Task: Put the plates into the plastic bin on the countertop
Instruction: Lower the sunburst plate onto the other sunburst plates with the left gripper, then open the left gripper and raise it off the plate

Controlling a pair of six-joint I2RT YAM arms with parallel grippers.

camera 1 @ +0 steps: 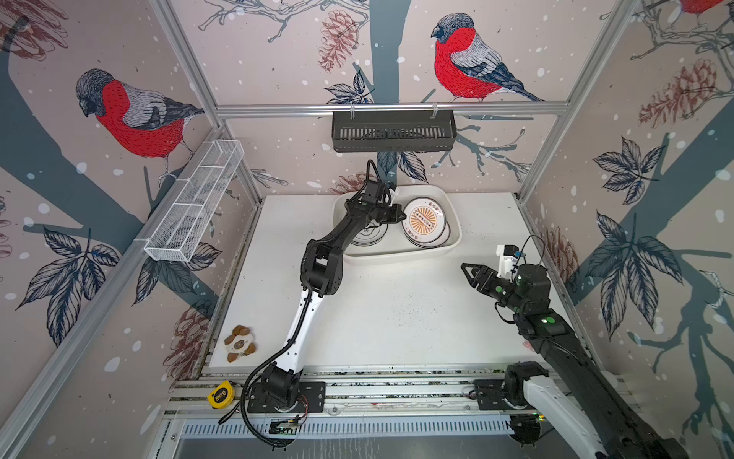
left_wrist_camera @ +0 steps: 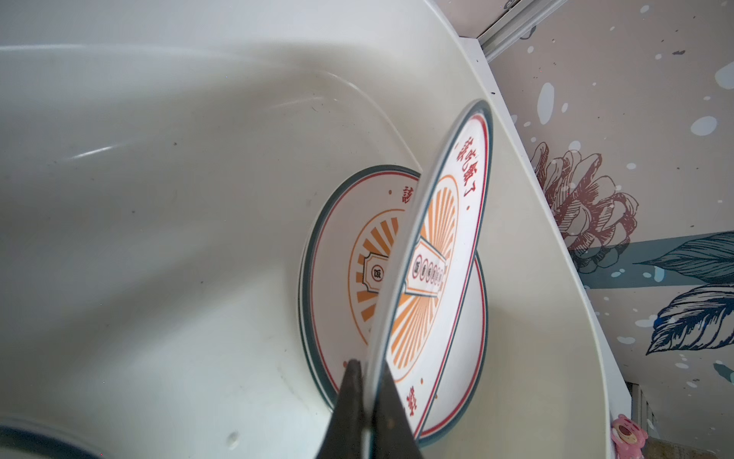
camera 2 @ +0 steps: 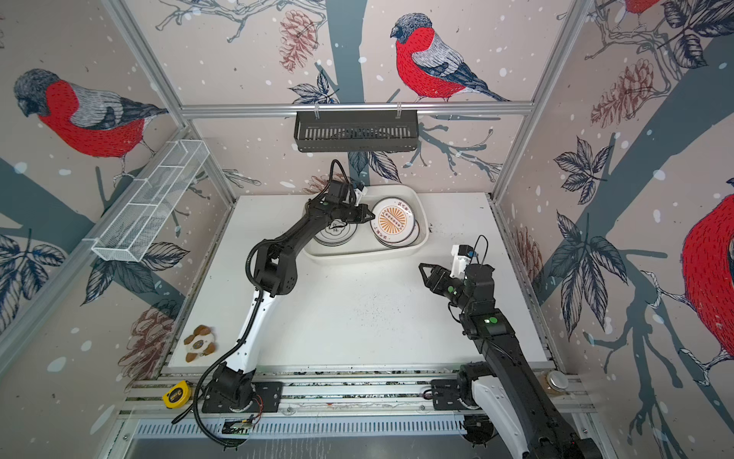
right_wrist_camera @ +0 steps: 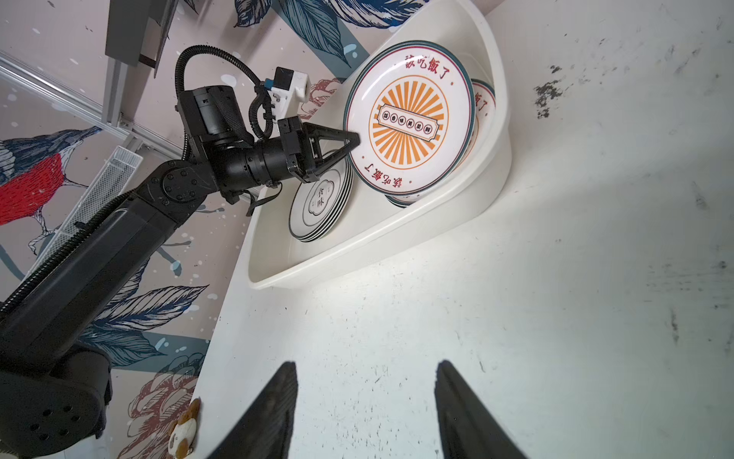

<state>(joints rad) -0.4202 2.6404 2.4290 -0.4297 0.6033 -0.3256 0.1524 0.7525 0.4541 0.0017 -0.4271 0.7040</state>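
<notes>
I should next lower the tilted plate onto the flat sunburst plate [camera 1: 444, 237] [left_wrist_camera: 359, 271] below my left gripper and let go of the tilted plate's rim, because both plates have the same orange centre.
My left gripper [camera 1: 403, 216] [left_wrist_camera: 367, 363] is shut on the rim of a white plate with an orange sunburst centre [camera 1: 424, 219] [camera 2: 393, 219] [left_wrist_camera: 449, 222] [right_wrist_camera: 409, 115]. It holds the plate tilted inside the cream plastic bin [camera 1: 397, 258] [left_wrist_camera: 159, 198], above another sunburst plate [left_wrist_camera: 337, 246] lying flat on the bin's right side. On the bin's left side lies a stack of plates with a black emblem on top [camera 1: 369, 236] [right_wrist_camera: 319, 202], partly hidden by my left arm. My right gripper [camera 1: 464, 267] [right_wrist_camera: 365, 363] hangs open and empty over the speckled white countertop [camera 1: 397, 318], right of the bin.
A black slotted rack [camera 1: 393, 131] hangs on the back wall above the bin. A white wire basket [camera 1: 194, 202] is fixed to the left wall. A small brown-and-white toy [camera 1: 239, 343] lies at the countertop's front left corner, and a yellow tape measure [camera 1: 221, 394] sits on the front rail.
</notes>
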